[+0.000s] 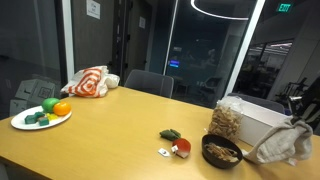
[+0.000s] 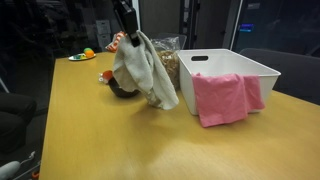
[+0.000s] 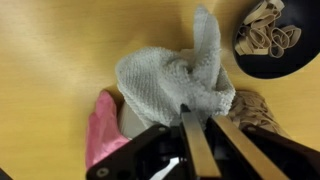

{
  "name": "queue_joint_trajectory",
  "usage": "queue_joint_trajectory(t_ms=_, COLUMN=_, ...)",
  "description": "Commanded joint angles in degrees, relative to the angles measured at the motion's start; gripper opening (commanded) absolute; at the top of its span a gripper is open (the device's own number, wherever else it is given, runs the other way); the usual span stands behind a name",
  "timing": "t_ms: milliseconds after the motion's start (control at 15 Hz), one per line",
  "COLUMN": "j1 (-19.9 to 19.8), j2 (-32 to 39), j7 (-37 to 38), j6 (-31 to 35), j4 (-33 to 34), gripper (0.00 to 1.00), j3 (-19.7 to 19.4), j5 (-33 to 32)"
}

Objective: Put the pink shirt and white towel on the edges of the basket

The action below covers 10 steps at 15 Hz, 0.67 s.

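My gripper rises toward the basket (image 2: 236, 60) next and releases the white towel (image 2: 146, 72) over the basket's edge by the snack bag, as the pink shirt leaves that edge bare.
My gripper (image 2: 129, 33) is shut on the white towel (image 2: 146, 72), which hangs in the air above the table, left of the white basket (image 2: 236, 60). The pink shirt (image 2: 224, 97) drapes over the basket's front edge. In the wrist view the towel (image 3: 168, 82) bunches below the closed fingers (image 3: 196, 115), with the pink shirt (image 3: 101, 131) at the lower left. In an exterior view the towel (image 1: 284, 146) hangs at the far right in front of the basket (image 1: 262, 122).
A black bowl (image 1: 222, 152) of brown rubber bands and a clear snack bag (image 1: 228, 120) stand beside the basket. A white plate (image 1: 40, 116) of toy fruit and a red-white plastic bag (image 1: 88, 82) lie at the far end. Small toys (image 1: 175, 141) sit mid-table.
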Motion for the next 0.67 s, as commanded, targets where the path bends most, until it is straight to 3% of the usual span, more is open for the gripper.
queue_joint_trajectory(t_ms=0, j1=-2.9, j2=6.4, j7=0.6, j6=1.5, j4=6.9, gripper=0.06, j3=3.3, j5=-5.5)
queue_joint_trajectory(t_ms=333, j1=-8.1, j2=13.7, j7=9.5, j6=8.4, j4=12.1, gripper=0.04, j3=7.5, j5=-25.4)
queue_joint_trajectory(t_ms=467, j1=-9.4, j2=16.6, j7=15.7, j6=10.4, j4=13.8, gripper=0.04, j3=8.1, j5=-35.6)
queue_joint_trajectory(t_ms=600, j1=-13.3, j2=19.1, j7=22.3, j6=10.9, j4=15.8, gripper=0.04, j3=11.1, j5=-45.4)
